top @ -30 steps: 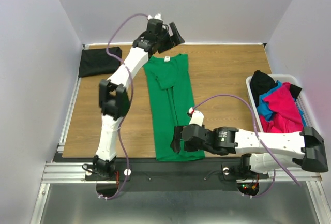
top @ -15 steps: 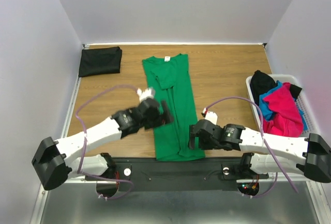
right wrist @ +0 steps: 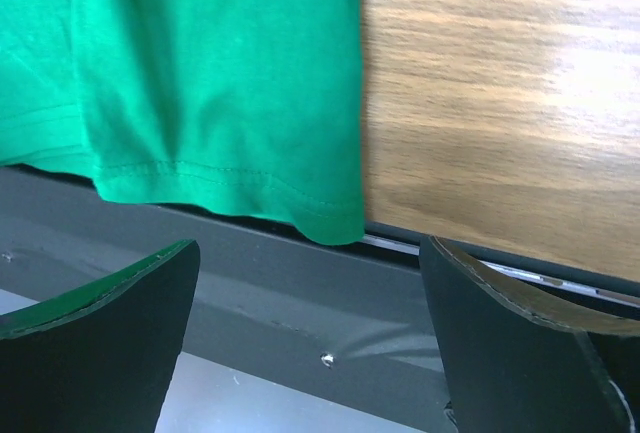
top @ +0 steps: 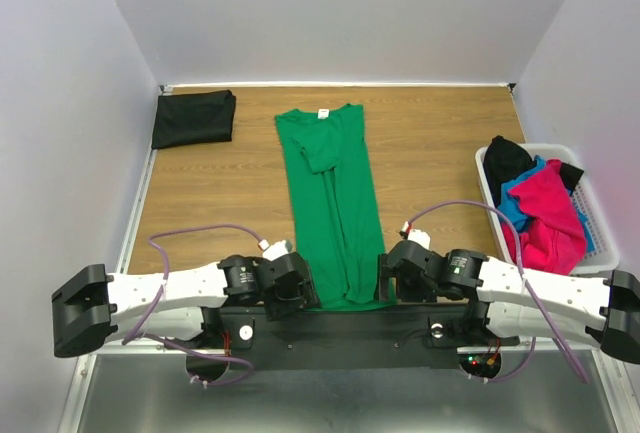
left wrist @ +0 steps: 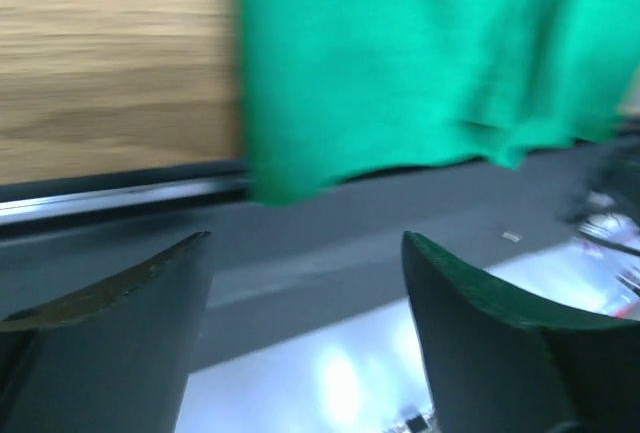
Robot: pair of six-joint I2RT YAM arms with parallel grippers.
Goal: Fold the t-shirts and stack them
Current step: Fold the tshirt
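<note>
The green corner of the hem on the basket side lies below the right gripper, between its two fingers, so the robot will move that gripper down around the corner with its fingers open.
The green t-shirt (top: 335, 203) lies lengthwise down the middle of the table, sleeves folded in, white neck label at the far end, hem hanging over the near edge. My left gripper (top: 300, 291) is open and empty at the hem's left corner (left wrist: 290, 178). My right gripper (top: 388, 281) is open and empty at the hem's right corner (right wrist: 335, 218). A folded black t-shirt (top: 193, 118) lies at the far left corner. Magenta, blue and black t-shirts (top: 540, 208) fill the basket.
The white plastic basket (top: 592, 215) stands at the right edge of the table. The black rail and metal frame (top: 340, 328) run along the near edge under both grippers. Bare wood (top: 430, 153) lies either side of the green shirt.
My left arm swung from the far end near the collar down to the near edge at the hem's left corner. My right gripper shifted right and nearer, to the hem's right corner.
</note>
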